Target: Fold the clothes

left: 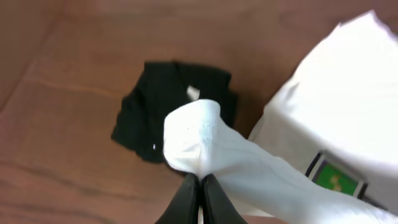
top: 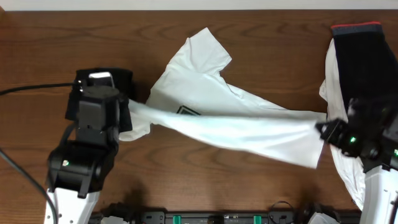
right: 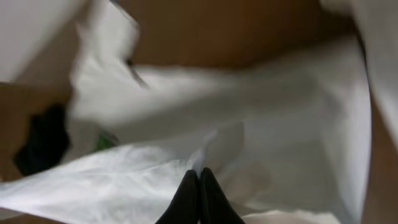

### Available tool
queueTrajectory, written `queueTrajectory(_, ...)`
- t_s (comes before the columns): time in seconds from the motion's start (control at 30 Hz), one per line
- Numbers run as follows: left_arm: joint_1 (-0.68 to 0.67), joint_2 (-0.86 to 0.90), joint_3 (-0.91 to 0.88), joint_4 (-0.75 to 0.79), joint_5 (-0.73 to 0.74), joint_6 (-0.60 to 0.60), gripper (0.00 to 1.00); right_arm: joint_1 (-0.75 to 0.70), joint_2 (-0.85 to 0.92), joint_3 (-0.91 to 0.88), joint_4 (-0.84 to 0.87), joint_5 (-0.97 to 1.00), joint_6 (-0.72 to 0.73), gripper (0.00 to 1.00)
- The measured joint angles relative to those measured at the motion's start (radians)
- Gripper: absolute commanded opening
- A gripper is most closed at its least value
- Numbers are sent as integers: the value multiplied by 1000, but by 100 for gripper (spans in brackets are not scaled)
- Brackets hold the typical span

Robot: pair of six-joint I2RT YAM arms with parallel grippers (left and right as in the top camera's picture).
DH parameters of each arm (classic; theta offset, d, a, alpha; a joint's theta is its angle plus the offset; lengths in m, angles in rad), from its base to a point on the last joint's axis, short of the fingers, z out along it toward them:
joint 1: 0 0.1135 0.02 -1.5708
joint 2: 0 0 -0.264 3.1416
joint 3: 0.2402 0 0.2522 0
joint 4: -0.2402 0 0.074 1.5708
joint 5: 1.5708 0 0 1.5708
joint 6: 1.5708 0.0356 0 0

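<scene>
Much of the white shirt (left: 193, 134) still lies on the tabletop. My left gripper will next move high above the black garment, tilting upward, and then the white shirt's corner will slip out of its shut fingers.
The clothes here are chiefly a white T-shirt (top: 205, 87) with a green-and-black logo (top: 188, 112), lying mid-table. Its lower edge is lifted and pulled taut into a band (top: 236, 130) between both arms. My left gripper (left: 200, 179) is shut on a bunched corner of the shirt (left: 193, 134), at the band's left end (top: 129, 111). On the right, my right gripper (right: 199, 173) is shut on a fold of the same white cloth (right: 155, 174), at the band's right end (top: 320, 129). A black garment (left: 174, 106) lies on the table beyond the left gripper.
A black garment with a red-striped edge (top: 364, 56) lies on another white garment (top: 343, 171) at the right edge, partly under my right arm. The black garment on the left (top: 121, 79) is mostly hidden by my left arm. A cable (top: 31, 89) runs in from the left.
</scene>
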Motion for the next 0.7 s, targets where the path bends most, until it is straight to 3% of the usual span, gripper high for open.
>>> queueTrajectory(0.2,0,-2,192,29,0,88,6,0,0,192,119,-122,-12,1)
queueTrajectory(0.47,0,-18,478,25,-1,171,6,0,-16,456,8,-71,-29,1)
queueTrajectory(0.7,0,-30,591,-37,-6,200,6,0,-18,522,-29,23,5,1)
